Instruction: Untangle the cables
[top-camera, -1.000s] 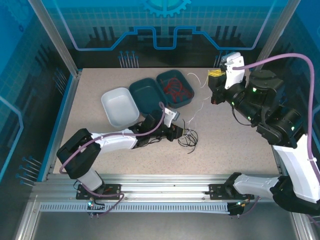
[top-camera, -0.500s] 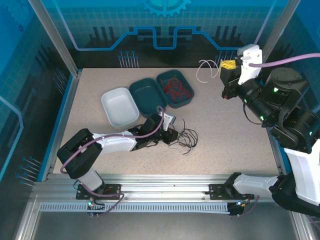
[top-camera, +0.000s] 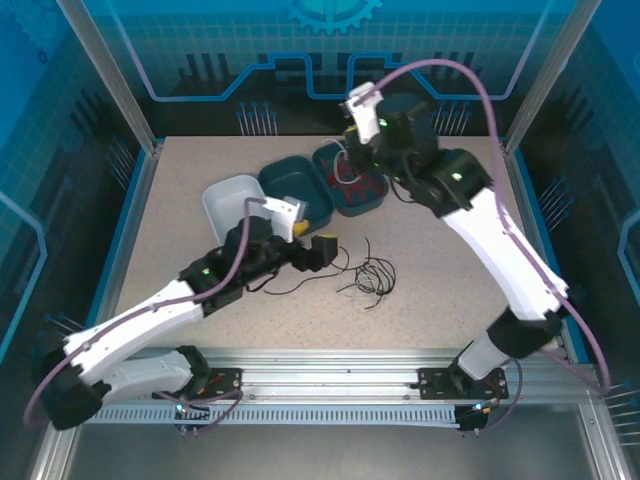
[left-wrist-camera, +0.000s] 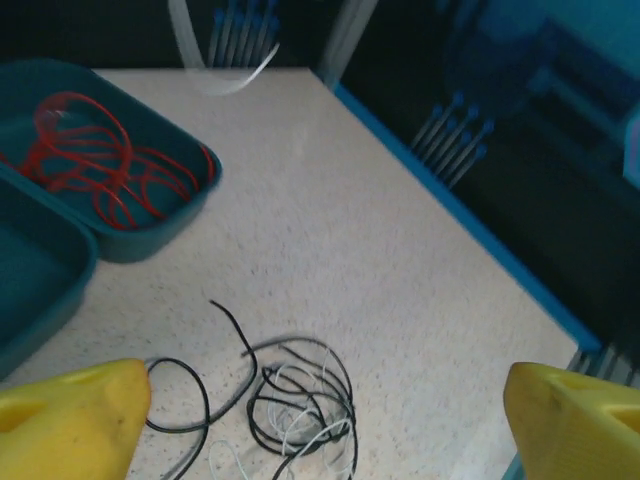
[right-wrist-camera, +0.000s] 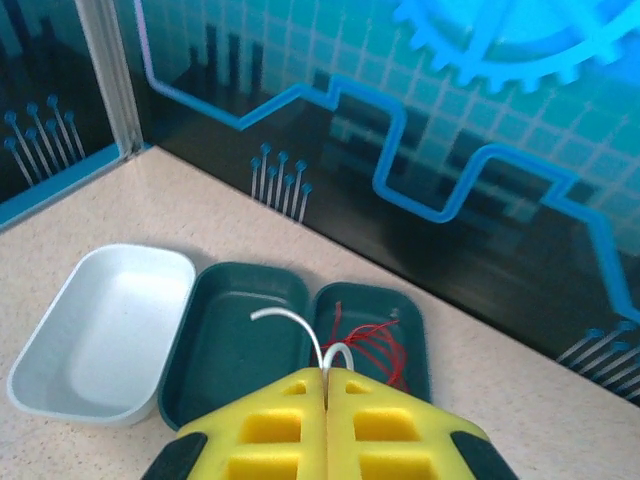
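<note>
The whitish-grey cable goes with my right gripper over the empty middle teal tray next, then down inside for release, since the tray lies below, toward the white tray.
A tangle of black and whitish-grey cables lies on the table, also seen below my left wrist camera as the tangle. My left gripper hovers just left of it, jaws wide open and empty; its yellow fingertips sit at the frame's lower corners. Red cables lie in the right teal tray. My right gripper is shut on a whitish-grey cable, held above the teal trays. From above, the right gripper sits over those trays.
A white tray and a middle teal tray, with nothing lying in either, stand left of the red-cable tray. The left arm crosses the white tray's near corner. Blue-edged walls ring the table.
The left gripper opened wide and lifted back from the tangle. The right arm swung from the back right corner to above the trays, carrying the whitish-grey cable.
</note>
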